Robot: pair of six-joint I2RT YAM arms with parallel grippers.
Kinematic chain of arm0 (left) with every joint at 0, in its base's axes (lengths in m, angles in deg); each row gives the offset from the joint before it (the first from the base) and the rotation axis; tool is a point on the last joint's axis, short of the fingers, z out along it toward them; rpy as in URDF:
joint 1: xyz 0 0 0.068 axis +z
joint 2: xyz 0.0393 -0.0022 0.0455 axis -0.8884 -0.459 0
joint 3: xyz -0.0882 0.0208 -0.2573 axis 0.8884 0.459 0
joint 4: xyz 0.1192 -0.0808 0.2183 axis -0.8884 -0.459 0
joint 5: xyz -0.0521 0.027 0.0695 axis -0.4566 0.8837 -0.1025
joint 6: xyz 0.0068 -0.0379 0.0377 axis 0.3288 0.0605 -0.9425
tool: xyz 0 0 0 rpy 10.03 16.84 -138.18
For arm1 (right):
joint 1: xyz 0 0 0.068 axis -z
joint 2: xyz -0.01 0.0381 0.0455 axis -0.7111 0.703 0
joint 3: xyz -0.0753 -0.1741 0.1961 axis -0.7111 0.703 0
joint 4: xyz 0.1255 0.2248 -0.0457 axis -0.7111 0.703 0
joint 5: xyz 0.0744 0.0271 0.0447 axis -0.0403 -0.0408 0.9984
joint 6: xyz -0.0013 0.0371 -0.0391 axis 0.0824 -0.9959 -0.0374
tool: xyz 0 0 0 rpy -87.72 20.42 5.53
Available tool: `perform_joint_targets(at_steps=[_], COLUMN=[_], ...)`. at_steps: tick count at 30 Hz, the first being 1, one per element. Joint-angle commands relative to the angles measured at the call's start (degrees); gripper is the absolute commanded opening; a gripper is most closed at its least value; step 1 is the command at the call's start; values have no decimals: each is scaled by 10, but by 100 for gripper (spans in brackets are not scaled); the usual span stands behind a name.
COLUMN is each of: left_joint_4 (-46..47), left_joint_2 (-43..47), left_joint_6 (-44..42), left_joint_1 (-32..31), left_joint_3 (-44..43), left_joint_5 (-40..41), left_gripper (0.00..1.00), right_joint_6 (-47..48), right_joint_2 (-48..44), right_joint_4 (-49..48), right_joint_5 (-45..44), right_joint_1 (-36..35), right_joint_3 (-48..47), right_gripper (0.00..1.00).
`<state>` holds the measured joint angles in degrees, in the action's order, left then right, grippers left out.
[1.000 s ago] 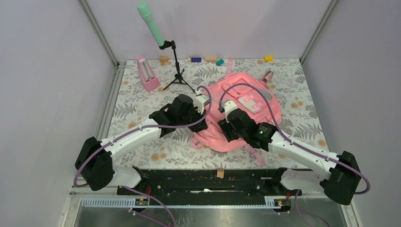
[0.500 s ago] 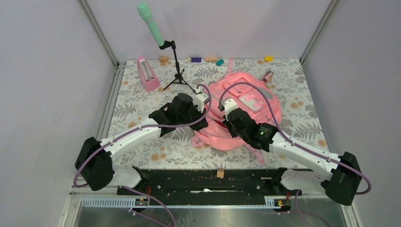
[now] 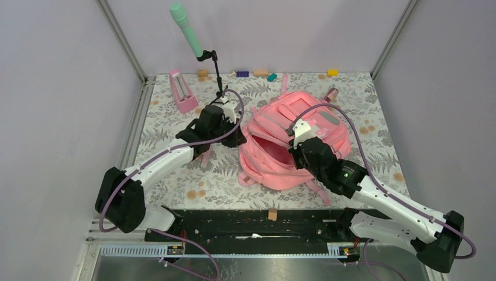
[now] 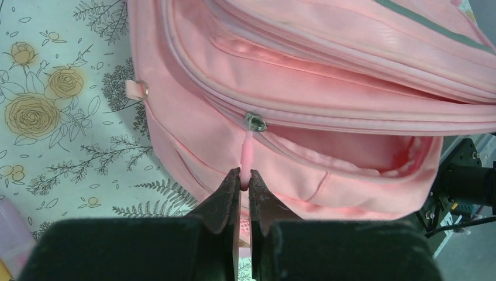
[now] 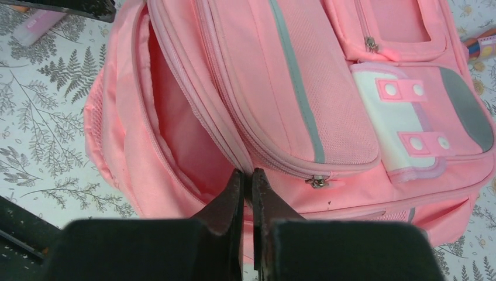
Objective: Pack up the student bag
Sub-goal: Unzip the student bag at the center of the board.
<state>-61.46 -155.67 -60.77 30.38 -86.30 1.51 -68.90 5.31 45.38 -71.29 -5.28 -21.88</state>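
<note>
My left gripper draws the zipper pull outward next along the still-closed zipper track [image 3: 251, 122] [image 4: 169, 36], which lies outward of it. This widens the opening, and then the gripper releases the pull.
The student bag [image 3: 304, 126], a large soft pink backpack, lies flat mid-table with its main compartment [image 3: 272, 153] gaping toward the arms. My left gripper [image 3: 239, 139] sits at the bag's left edge; in the left wrist view it [image 4: 245, 179] is shut on the pink zipper pull [image 4: 247, 153], which hangs from the metal slider [image 4: 255, 122]. My right gripper [image 3: 295, 150] is at the opening's right side. In the right wrist view it [image 5: 247, 175] is shut on the zippered rim of the opening [image 5: 219, 132] of the bag [image 5: 304, 88]. The inside shows only pink lining.
A pink metronome [image 3: 183, 91] and a tripod stand [image 3: 218, 76] holding a green microphone [image 3: 186, 28] stand at the back left. Small blocks [image 3: 261, 72] line the back wall. A striped tube [image 3: 332, 93] lies beside the bag's far corner. A wooden block [image 3: 272, 214] sits on the base rail.
The right gripper has closed on the bag's rim and moved right. The left arm has pulled the zipper pull left and back. The main compartment now gapes wide.
</note>
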Motion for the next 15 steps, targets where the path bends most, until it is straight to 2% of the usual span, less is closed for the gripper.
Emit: perform_joint_targets(at_steps=[1, 9, 15], left_joint_4=[43, 65, 109], left_joint_2=[-20, -81, -139], left_joint_6=[13, 17, 4], left_joint_1=[19, 60, 72], left_joint_3=[-33, -73, -110], left_joint_5=[11, 27, -4], left_gripper=[0, 0, 0], right_joint_6=[-35, -53, -48], right_joint_2=[-46, -88, -95], right_joint_4=[-33, -42, -47], right_joint_5=[-1, 24, 48], right_joint_1=[2, 2, 2], right_joint_3=[-9, -6, -2], right_gripper=[0, 0, 0])
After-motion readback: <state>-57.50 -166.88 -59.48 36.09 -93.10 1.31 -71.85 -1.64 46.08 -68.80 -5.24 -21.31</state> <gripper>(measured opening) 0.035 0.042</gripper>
